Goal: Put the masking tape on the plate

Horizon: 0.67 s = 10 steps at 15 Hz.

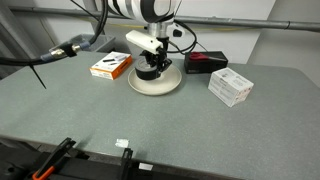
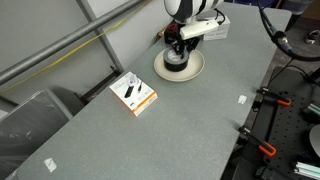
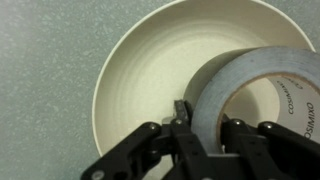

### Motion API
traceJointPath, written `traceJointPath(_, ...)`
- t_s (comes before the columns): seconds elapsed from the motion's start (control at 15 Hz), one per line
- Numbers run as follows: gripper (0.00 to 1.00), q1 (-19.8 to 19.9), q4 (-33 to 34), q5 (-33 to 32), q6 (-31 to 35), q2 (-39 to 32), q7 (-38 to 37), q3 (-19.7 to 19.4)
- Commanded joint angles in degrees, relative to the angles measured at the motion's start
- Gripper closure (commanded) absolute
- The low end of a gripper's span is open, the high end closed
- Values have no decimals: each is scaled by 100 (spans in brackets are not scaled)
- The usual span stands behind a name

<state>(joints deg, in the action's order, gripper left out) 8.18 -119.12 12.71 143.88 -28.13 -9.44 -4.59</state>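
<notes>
My gripper moves down slightly next and opens to release the tape's side, since the plate's bowl (image 3: pixel 165 82) lies just below, with the tape (image 3: pixel 203 98) already over it.
The cream plate (image 1: pixel 138 86) stands near the far middle of the grey table and also shows in an exterior view (image 2: pixel 196 70) and in the wrist view (image 3: pixel 140 70). My gripper (image 3: pixel 207 126) is shut on the wall of the roll of tape (image 3: pixel 203 98), a dark ring with a greyish core. One finger is inside the ring and one outside. The tape hangs over the left part of the plate's bowl. In both exterior views my gripper (image 1: pixel 152 68) (image 2: pixel 177 55) is low over the plate. Whether the tape touches the plate I cannot tell.
An orange and white box (image 1: pixel 112 66) (image 2: pixel 134 93) lies to one side of the plate. A black and red box (image 1: pixel 205 62) and a white box (image 1: pixel 230 86) lie to the other side. Clamps (image 2: pixel 265 98) stand along the table edge.
</notes>
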Motion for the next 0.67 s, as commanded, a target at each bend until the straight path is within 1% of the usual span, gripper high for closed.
traceJointPath(0.0,99,-259,482,-240,-284,-418,-526,-194)
traceJointPath(0.2,99,-248,458,-191,-286,-441,-485,-161)
traceJointPath(0.27,72,-252,408,-192,-247,-415,-479,-167)
traceJointPath(0.33,71,-221,366,-170,-249,-380,-412,-141)
traceJointPath(0.4,64,-201,326,-148,-218,-347,-377,-127)
traceJointPath(0.6,32,-109,257,-47,-203,-268,-206,-34)
